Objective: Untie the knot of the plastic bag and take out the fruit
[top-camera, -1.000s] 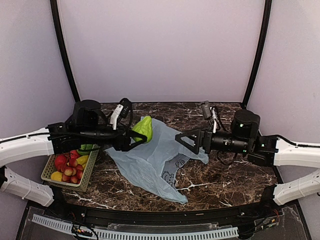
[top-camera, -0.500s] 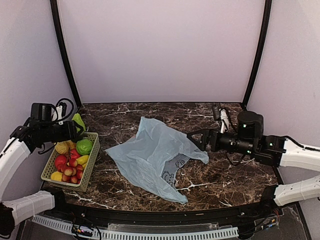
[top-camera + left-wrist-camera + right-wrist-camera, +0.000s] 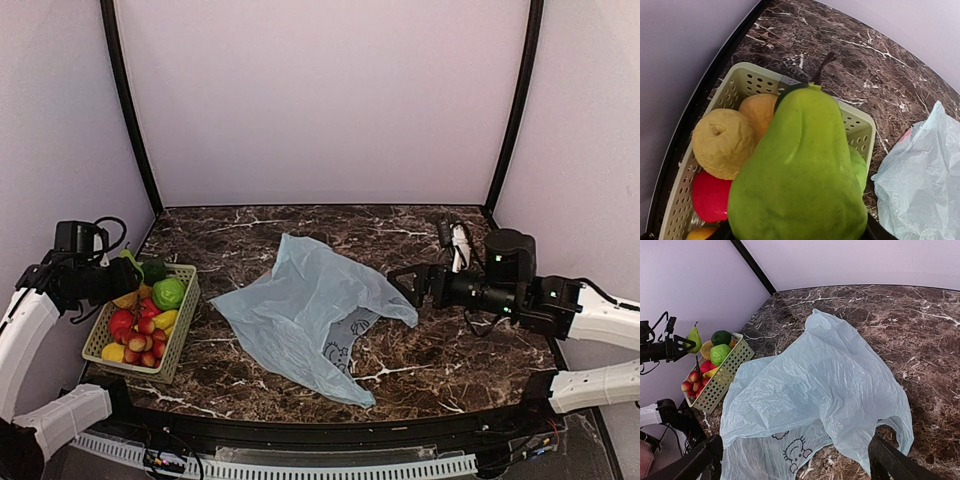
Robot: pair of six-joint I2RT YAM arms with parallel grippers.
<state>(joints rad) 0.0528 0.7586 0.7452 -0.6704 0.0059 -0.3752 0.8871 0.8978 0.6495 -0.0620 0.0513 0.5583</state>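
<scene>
I need to lower my left gripper toward the basket's red fruits and release the green pear (image 3: 800, 175), still held above the fruit.
The pale blue-green plastic bag (image 3: 305, 310) lies flat and slack on the marble table, with a cartoon print (image 3: 802, 450) near its front. No knot shows; one handle loop (image 3: 895, 422) lies loose at the right. My left gripper (image 3: 118, 277) is shut on a green pear (image 3: 800, 175) and holds it over the far end of the basket (image 3: 178, 340). The pear also shows in the right wrist view (image 3: 694, 338). A round green fruit (image 3: 168, 293) and small red fruits (image 3: 140, 340) lie in the basket. My right gripper (image 3: 408, 284) is open and empty, just right of the bag.
The perforated basket (image 3: 747, 75) sits at the table's left edge by the wall and black frame post. In it are also a yellow-tan fruit (image 3: 722, 142), an orange one (image 3: 757, 110) and a dark green one (image 3: 153, 270). Bare marble lies behind the bag.
My left arm has carried the green pear from over the bag leftward to above the basket. My right gripper has drawn back a little to the right. The bag lies still.
</scene>
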